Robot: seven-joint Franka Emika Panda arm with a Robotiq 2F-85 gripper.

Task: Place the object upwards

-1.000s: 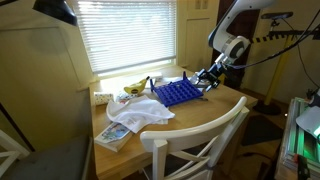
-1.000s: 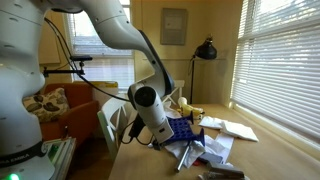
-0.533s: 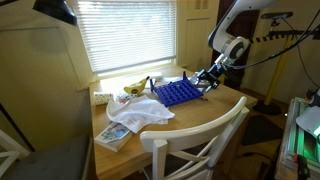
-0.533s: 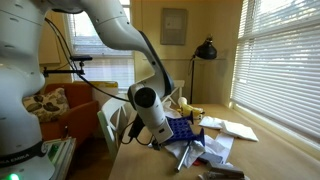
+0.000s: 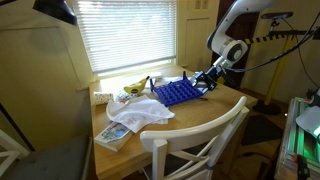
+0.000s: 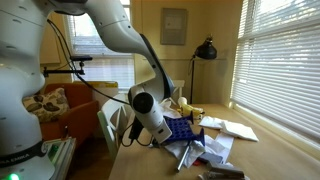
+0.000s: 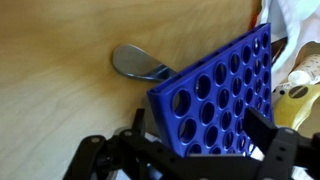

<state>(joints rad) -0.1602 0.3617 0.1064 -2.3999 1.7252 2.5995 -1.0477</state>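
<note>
The rack lies flat with its broad side up, so my gripper will next turn and tilt toward level and close its open fingers on the rack's near end (image 5: pixel 197 91) (image 7: pixel 167 116).
The object is a blue plastic rack (image 5: pixel 177 93) full of round holes. It lies flat on the wooden table (image 5: pixel 200 115) and also shows in an exterior view (image 6: pixel 183 128). In the wrist view the rack (image 7: pixel 215 95) fills the middle, tilted across the frame. My gripper (image 5: pixel 208 80) is at the rack's end nearest the arm. Its two black fingers (image 7: pixel 200 125) are spread wide on either side of the rack's near corner. I see no grip on it. In an exterior view the arm's wrist (image 6: pixel 150 108) hides the fingers.
A silver spoon-like piece (image 7: pixel 140 62) lies on the table just past the rack. A white cloth (image 5: pixel 140 112), a booklet (image 5: pixel 113 137) and a banana (image 5: pixel 133 88) lie beyond it. A white chair (image 5: pixel 197 145) stands at the table's edge. Window blinds run behind.
The gripper and wrist have shifted very slightly at the rack's end. The rack has not visibly moved.
</note>
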